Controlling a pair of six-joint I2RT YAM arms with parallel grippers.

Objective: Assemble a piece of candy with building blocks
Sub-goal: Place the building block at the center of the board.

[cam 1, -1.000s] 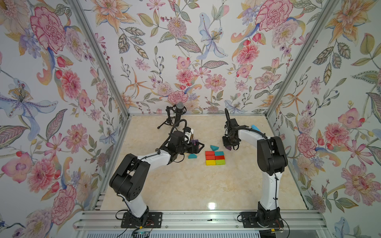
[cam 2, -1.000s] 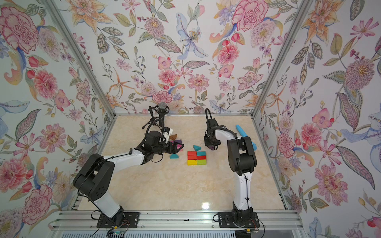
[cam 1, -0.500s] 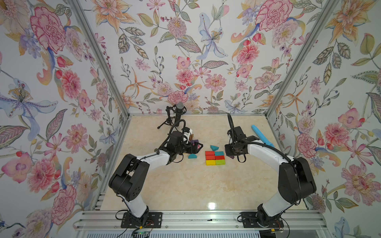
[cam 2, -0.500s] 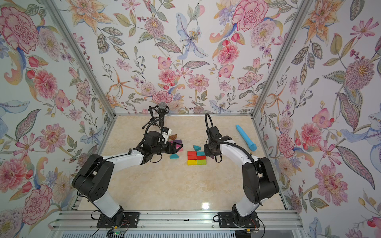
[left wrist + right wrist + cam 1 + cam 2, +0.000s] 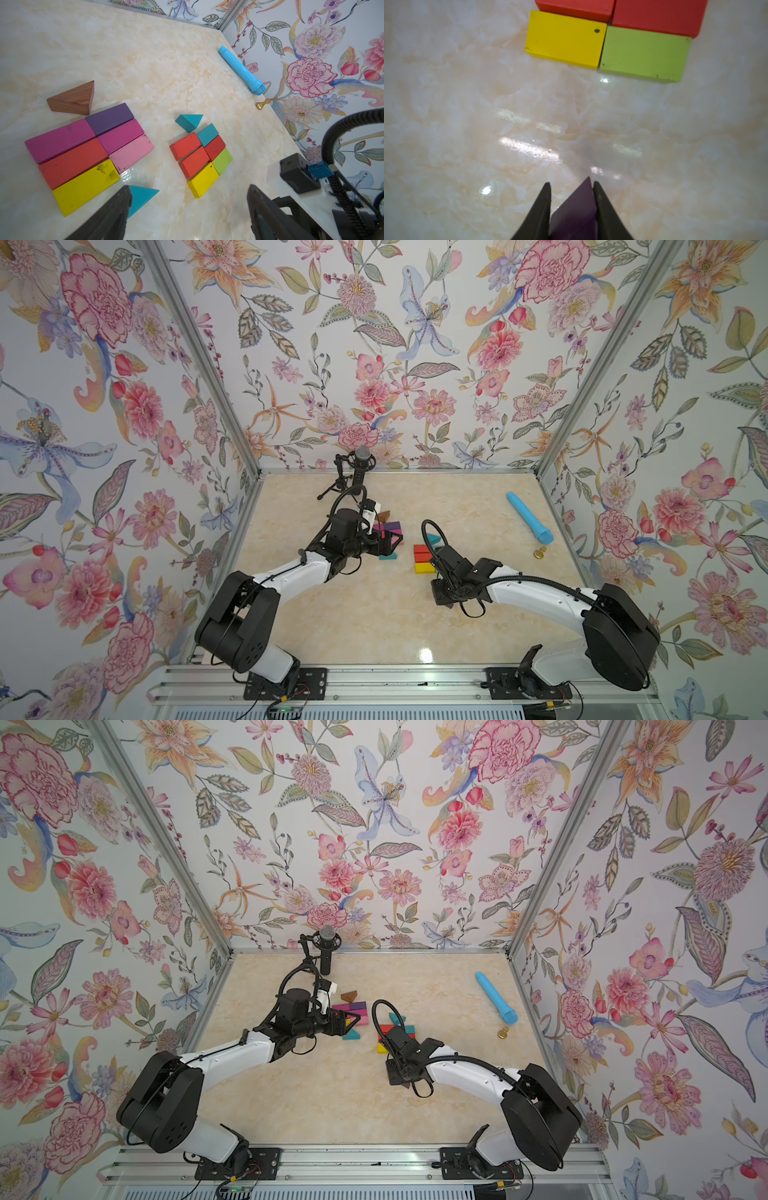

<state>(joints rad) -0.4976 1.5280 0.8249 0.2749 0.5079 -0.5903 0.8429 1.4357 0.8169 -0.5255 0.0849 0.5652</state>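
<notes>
The bare tabletop before the yellow brick, clear of the bricks, lies just below, so the robot's right gripper should move down there and release the purple triangle.
The small building blocks lie packed as red, teal, green and yellow bricks mid-table, with a teal triangle touching their far side. Longer magenta, purple, red, pink and yellow bricks lie to the left beside a brown triangle. My left gripper hovers open over these, a flat teal triangle by one finger. My right gripper is in front of the small group, shut on a purple triangle. The yellow brick and green brick lie ahead of it.
A light-blue stick lies near the right wall, with a small gold piece just in front of it. A black microphone on a tripod stands at the back wall, behind the left arm.
My right arm has swung from behind the small block group round to its near side, still shut. The left arm has barely moved.
</notes>
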